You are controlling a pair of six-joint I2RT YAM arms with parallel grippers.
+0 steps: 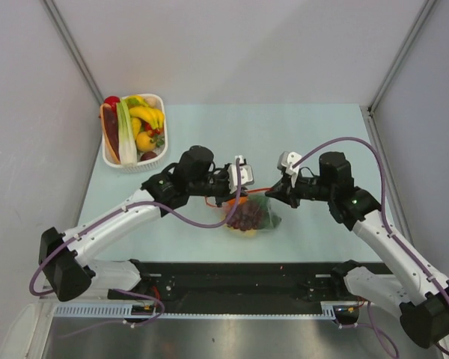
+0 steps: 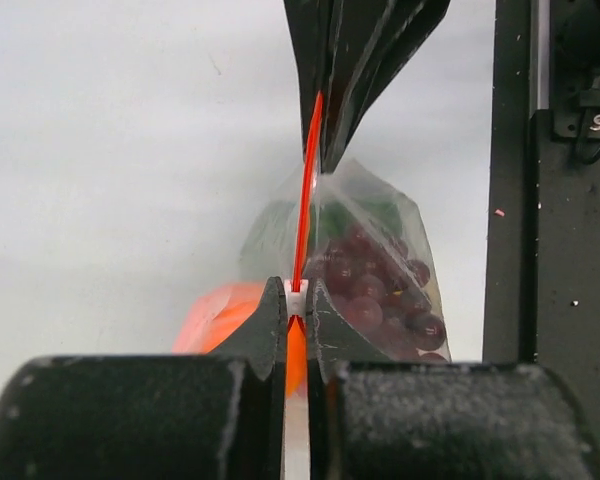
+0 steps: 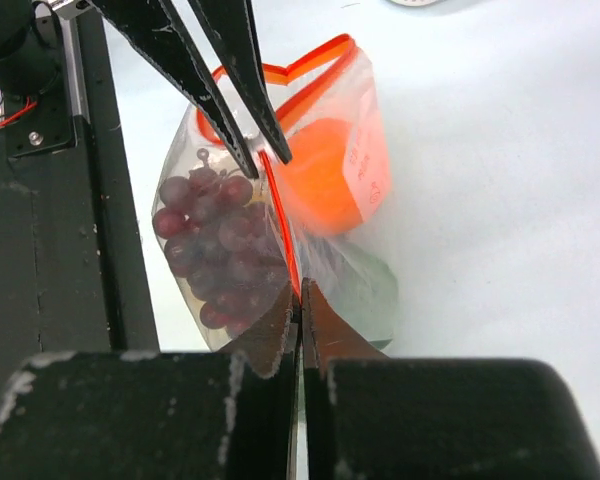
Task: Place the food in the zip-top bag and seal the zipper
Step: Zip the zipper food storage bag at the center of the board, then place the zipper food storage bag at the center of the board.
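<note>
My left gripper pulls the slider tab to the left in the top view next and releases it onto the open loop's far end, because that zipper strip stands apart.
The zip-top bag (image 1: 253,217) lies between my grippers, holding the purple grape bunch (image 2: 380,290), the orange round one (image 3: 325,185) and a green leafy piece (image 3: 372,290). My left gripper (image 2: 296,300) is shut on the zipper's white slider tab (image 2: 296,297). The zipper (image 2: 305,190) runs taut and straight to my right gripper (image 3: 300,292), which is shut on the strip's end at the bag's corner. In the right wrist view the strip beyond the left gripper's fingers (image 3: 235,95) still stands apart in an open loop (image 3: 310,62). In the top view the left gripper (image 1: 236,199) and right gripper (image 1: 272,195) face each other.
A white basket (image 1: 159,155) at the back left holds more toy food: yellow bananas (image 1: 148,114), a long green-white stalk (image 1: 124,134) and others. The black arm-mount rail (image 1: 239,277) runs along the near table edge, close in front of the bag.
</note>
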